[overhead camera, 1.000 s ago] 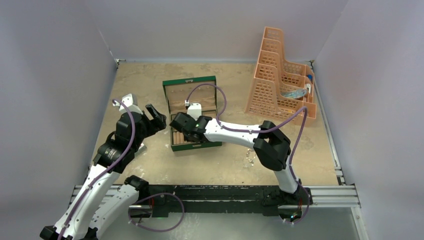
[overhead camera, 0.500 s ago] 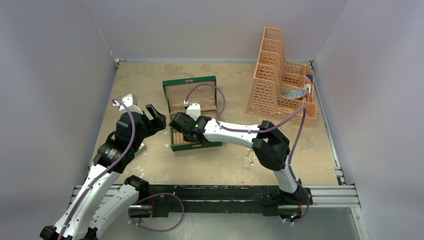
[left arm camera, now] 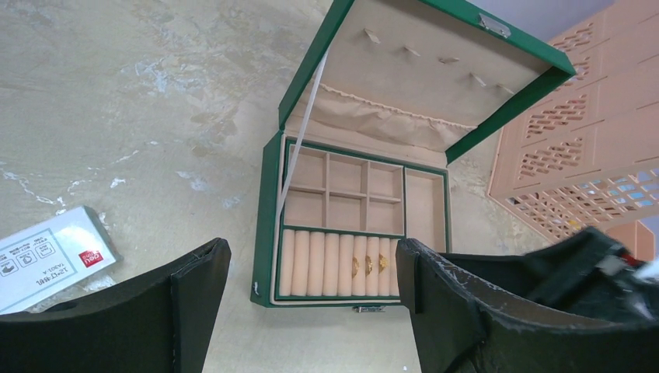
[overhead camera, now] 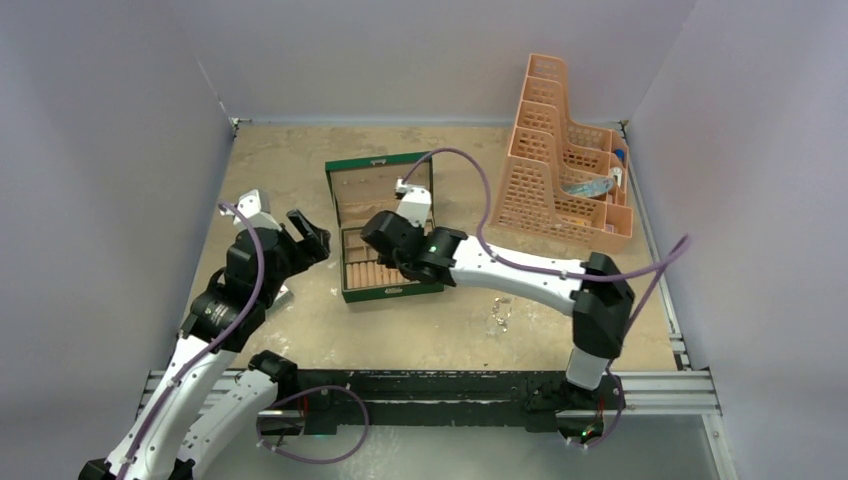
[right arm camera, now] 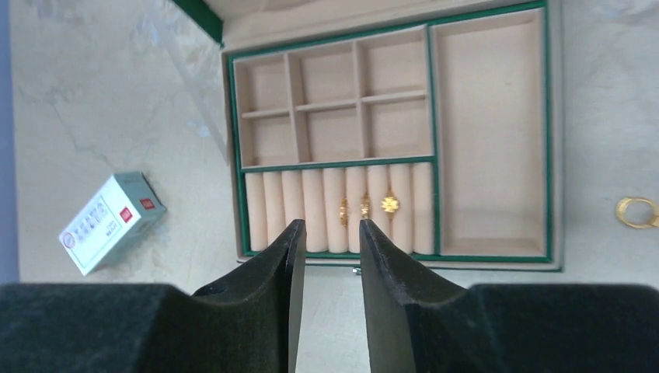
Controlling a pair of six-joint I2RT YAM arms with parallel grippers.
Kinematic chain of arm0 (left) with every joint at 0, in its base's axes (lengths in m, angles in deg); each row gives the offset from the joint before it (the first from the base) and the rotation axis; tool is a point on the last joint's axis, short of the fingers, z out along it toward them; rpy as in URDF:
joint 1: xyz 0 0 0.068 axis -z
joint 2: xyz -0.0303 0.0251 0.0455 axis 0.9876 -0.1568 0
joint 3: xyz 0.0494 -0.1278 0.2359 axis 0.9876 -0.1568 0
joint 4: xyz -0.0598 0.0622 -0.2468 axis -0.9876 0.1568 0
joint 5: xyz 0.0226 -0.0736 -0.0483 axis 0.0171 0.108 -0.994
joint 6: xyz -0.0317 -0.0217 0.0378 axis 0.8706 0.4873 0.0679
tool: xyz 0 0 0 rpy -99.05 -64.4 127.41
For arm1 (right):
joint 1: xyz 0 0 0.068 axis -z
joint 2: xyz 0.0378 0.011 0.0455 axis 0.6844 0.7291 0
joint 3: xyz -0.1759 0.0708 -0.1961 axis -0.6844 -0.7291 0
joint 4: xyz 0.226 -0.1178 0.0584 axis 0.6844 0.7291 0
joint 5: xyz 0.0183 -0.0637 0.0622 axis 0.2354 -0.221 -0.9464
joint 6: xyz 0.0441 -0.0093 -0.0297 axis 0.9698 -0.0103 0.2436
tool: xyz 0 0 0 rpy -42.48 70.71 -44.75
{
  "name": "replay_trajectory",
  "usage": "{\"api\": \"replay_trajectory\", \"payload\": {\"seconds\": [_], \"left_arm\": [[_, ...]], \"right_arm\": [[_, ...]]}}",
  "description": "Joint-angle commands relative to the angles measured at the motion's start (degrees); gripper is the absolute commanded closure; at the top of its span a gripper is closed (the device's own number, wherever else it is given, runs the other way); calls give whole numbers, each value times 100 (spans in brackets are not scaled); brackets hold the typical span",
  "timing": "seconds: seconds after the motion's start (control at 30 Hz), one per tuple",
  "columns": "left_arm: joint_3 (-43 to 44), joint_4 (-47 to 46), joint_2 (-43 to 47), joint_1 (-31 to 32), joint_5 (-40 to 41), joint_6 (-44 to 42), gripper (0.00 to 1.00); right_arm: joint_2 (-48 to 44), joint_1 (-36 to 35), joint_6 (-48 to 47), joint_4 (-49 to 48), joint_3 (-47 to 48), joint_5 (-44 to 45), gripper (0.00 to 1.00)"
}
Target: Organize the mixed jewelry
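Observation:
The gold ring beside the box still lies on top of the table, so the robot's right gripper will swing toward the right in the top view and down onto the ring.
The green box (overhead camera: 384, 226) lies open, lid up, with beige lining. Three small gold rings (right arm camera: 365, 204) sit in its ring rolls, also seen in the left wrist view (left arm camera: 367, 264). One gold ring (right arm camera: 636, 211) lies on the table right of the box. A few tiny silvery pieces (overhead camera: 500, 312) lie on the table near the right arm. My right gripper (right arm camera: 330, 227) hangs above the box's front edge, jaws a little apart and empty; in the top view (overhead camera: 388, 258) it is over the box. My left gripper (left arm camera: 311, 260) is wide open and empty, left of the box (overhead camera: 312, 236).
A small white carton (right arm camera: 111, 221) lies left of the box, under my left arm (left arm camera: 47, 256). A peach plastic rack (overhead camera: 560, 160) stands at the back right. Grey walls close in the table on three sides.
My right gripper has lifted and drawn back from the ring rolls, and its elbow has swung right. The left arm has barely shifted.

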Motion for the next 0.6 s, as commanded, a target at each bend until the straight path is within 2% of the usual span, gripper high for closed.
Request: {"api": "replay_trajectory", "payload": {"seconds": [0.0,0.2,0.4,0.57], "left_arm": [[71,-99,105,9,33,-57,22],[28,-270,47,9,-191,-116,22],[41,-288,-95,9,-253,-109,22],[39,-345,-202,9,-309,-96,22]], "right_arm": [[-630,132,595,117,-557,893,64],[-1127,840,1127,512,-1575,679,64],[-1586,1355,1504,410,-2710,433,65],[-1543,1556,1562,169,-3185,304,68]]}}
